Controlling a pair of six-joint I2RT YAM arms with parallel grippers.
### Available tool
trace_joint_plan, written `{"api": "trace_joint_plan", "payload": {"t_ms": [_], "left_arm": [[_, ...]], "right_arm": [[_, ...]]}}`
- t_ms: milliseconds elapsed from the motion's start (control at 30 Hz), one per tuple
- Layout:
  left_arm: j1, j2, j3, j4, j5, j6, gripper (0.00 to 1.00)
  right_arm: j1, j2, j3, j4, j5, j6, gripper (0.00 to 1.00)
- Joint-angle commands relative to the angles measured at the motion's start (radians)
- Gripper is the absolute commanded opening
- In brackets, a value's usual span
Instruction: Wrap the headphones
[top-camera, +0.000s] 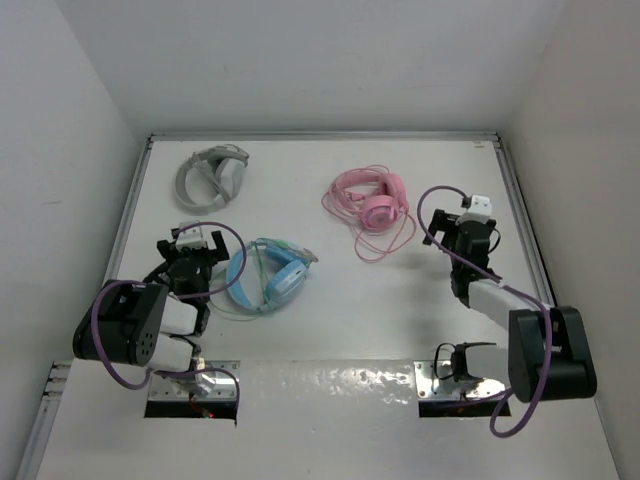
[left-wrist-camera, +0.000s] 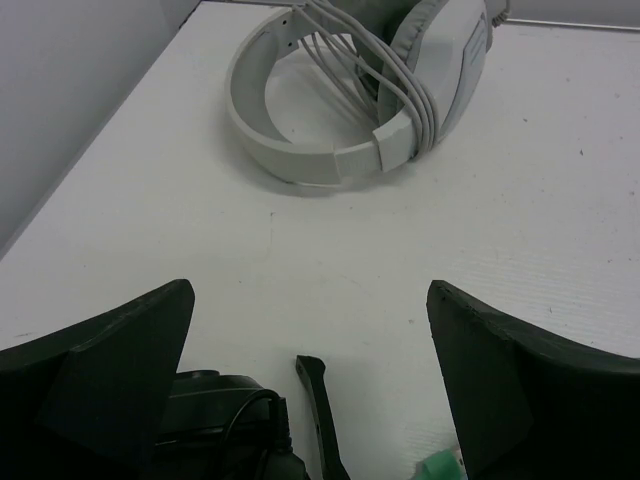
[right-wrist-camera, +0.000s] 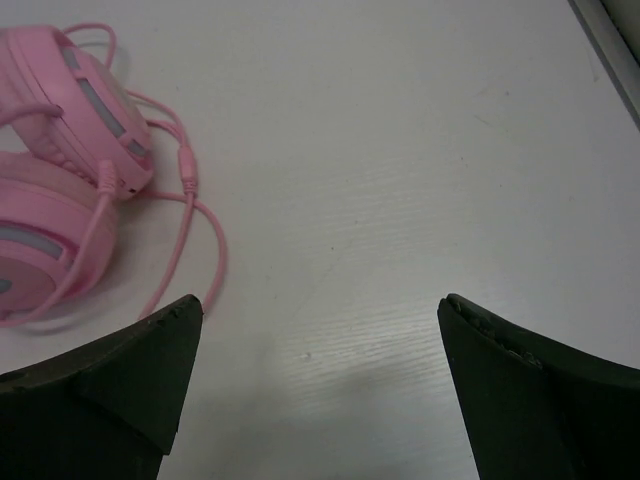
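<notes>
Next, my empty right gripper moves outward and across, then down onto the far pink ear cup (top-camera: 397, 190), which lies to its left in the top view.
The pink headphones (top-camera: 370, 197) lie at the back middle of the table, with their thin pink cable (top-camera: 385, 243) looped loosely toward the front and right. In the right wrist view the ear cups (right-wrist-camera: 60, 160) and a cable loop (right-wrist-camera: 205, 250) are at the left. My right gripper (top-camera: 462, 222) is open and empty, to the right of the headphones, apart from them; in its wrist view (right-wrist-camera: 318, 310) it is over bare table. My left gripper (top-camera: 197, 248) is open and empty at the left, between the grey and light-blue headphones; in its wrist view (left-wrist-camera: 310, 300) it holds nothing.
Grey headphones (top-camera: 212, 173) with their cable wound round lie at the back left, also in the left wrist view (left-wrist-camera: 350, 90). Light-blue headphones (top-camera: 268, 277) lie just right of my left gripper. White walls enclose the table on three sides.
</notes>
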Motion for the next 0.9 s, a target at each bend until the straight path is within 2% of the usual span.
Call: {"api": "trace_joint_plan", "payload": {"t_ms": [0, 67, 100, 167, 200, 233, 267, 300, 333, 367, 400, 467, 500, 567, 633, 667, 767, 867], "left_arm": [[0.015, 0.002, 0.020, 0.066, 0.008, -0.015, 1.00], [0.015, -0.002, 0.021, 0.060, 0.010, -0.016, 1.00], [0.015, -0.003, 0.023, 0.058, 0.010, -0.016, 1.00], [0.017, -0.005, 0.038, 0.026, 0.049, -0.006, 1.00], [0.020, -0.015, 0.026, 0.059, 0.006, -0.028, 1.00], [0.018, -0.106, 0.106, -0.065, -0.089, -0.045, 1.00], [0.020, -0.205, 0.218, -0.341, -0.066, -0.026, 1.00], [0.020, -0.256, 0.327, -0.567, 0.027, 0.079, 1.00], [0.012, -0.291, 0.430, -0.902, 0.226, 0.258, 1.00], [0.006, -0.299, 0.601, -1.028, 0.241, 0.251, 1.00], [0.004, -0.314, 0.666, -1.184, 0.261, 0.234, 1.00], [0.001, -0.327, 0.797, -1.273, 0.325, 0.257, 1.00], [-0.005, -0.334, 0.828, -1.339, 0.382, 0.260, 0.97], [-0.019, -0.327, 0.885, -1.396, 0.450, 0.295, 0.83], [-0.055, -0.298, 0.957, -1.480, 0.481, 0.298, 0.79], [-0.068, -0.287, 0.975, -1.509, 0.481, 0.304, 0.80], [-0.120, -0.201, 1.102, -1.666, 0.487, 0.303, 0.92], [-0.120, -0.138, 1.190, -1.785, 0.533, 0.278, 0.95]], "right_arm": [[-0.003, -0.072, 0.088, -0.071, -0.038, 0.014, 0.99], [-0.002, -0.076, 0.164, -0.187, -0.124, -0.013, 0.92], [0.001, -0.065, 0.261, -0.241, -0.145, -0.013, 0.89], [0.018, -0.013, 0.377, -0.419, -0.153, 0.011, 0.83], [0.032, 0.009, 0.502, -0.550, -0.144, 0.002, 0.81], [0.075, 0.056, 0.621, -0.613, -0.092, -0.010, 0.80], [0.109, 0.081, 0.674, -0.675, -0.051, -0.024, 0.81], [0.142, 0.107, 0.723, -0.770, -0.009, -0.062, 0.83], [0.211, 0.136, 0.766, -0.811, 0.018, -0.085, 0.89], [0.236, 0.204, 0.853, -0.851, 0.013, -0.099, 0.92], [0.251, 0.245, 0.903, -0.929, -0.019, -0.099, 0.96], [0.259, 0.379, 1.041, -1.003, -0.190, -0.063, 0.99], [0.258, 0.420, 1.076, -1.029, -0.199, -0.021, 0.99], [0.259, 0.498, 1.174, -1.056, -0.207, 0.014, 0.99], [0.258, 0.587, 1.224, -1.091, -0.192, 0.045, 0.99], [0.258, 0.611, 1.251, -1.106, -0.169, 0.050, 0.99], [0.258, 0.770, 1.371, -1.221, 0.018, 0.034, 0.99], [0.258, 0.860, 1.507, -1.293, 0.094, 0.024, 0.99]]}}
